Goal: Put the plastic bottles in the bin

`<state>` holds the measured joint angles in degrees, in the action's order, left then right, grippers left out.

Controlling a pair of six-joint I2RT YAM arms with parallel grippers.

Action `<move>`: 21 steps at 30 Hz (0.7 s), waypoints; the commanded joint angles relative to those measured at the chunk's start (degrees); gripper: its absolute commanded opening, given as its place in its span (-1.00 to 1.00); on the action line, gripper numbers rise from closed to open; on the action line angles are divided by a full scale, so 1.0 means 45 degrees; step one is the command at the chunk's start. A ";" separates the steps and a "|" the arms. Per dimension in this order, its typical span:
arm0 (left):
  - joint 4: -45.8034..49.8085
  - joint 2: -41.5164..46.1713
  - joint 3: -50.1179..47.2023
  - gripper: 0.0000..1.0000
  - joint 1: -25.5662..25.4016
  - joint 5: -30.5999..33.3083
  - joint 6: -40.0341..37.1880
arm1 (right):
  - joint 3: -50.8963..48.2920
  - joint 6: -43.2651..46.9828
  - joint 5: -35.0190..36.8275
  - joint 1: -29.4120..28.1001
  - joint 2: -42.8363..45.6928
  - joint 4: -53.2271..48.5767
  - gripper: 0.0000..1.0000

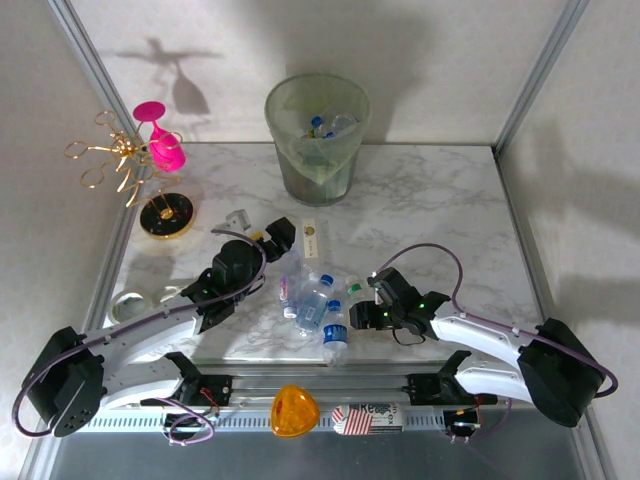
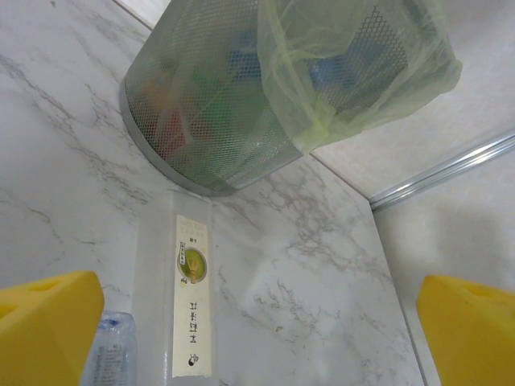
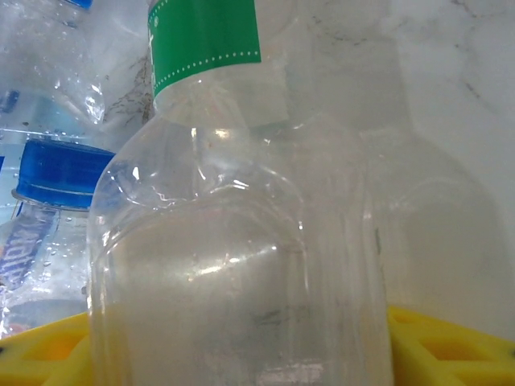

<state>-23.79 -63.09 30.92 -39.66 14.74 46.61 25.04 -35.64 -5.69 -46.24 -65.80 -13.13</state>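
Observation:
My right gripper is holding the green-labeled bottle and needs to lift it up next. It should carry the bottle outward over the bin's open top and release it there, because other bottles are already inside.
The bin, a tapered mesh basket with a pale-green liner, stands at the back and has bottles inside; its wall looms ahead in the left wrist view. Several plastic bottles with blue caps lie in a heap between the arms. My right gripper has its yellow pads against both sides of a clear bottle with a green label, and the gripper sits low around its body. A blue-capped bottle lies to its left. My left gripper is open, jaws wide apart over a clear flat pack.
A clear flat pack with a cream label lies between the bottles and the bin. A pink goblet hangs on a gold rack at back left, above the rack's round black base. An orange object sits on the front rail.

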 commanded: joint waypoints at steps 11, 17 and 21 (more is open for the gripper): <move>0.0170 0.0801 -0.0863 0.99 -0.0094 0.1086 0.0021 | 0.2094 0.1519 0.2180 0.0139 0.1090 -0.0548 -0.06; 0.0388 0.1180 -0.1184 0.99 -0.0093 0.1351 -0.0206 | 0.4453 0.2998 0.2277 0.1105 0.0935 0.0881 -0.07; 0.0619 0.1454 -0.1388 0.99 -0.0093 0.1450 -0.0401 | 0.6166 0.4070 0.2341 0.1808 0.0436 0.2360 -0.07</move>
<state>-22.72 -58.13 25.71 -39.66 19.44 46.26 47.68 -22.94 3.27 -40.03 -62.48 -10.04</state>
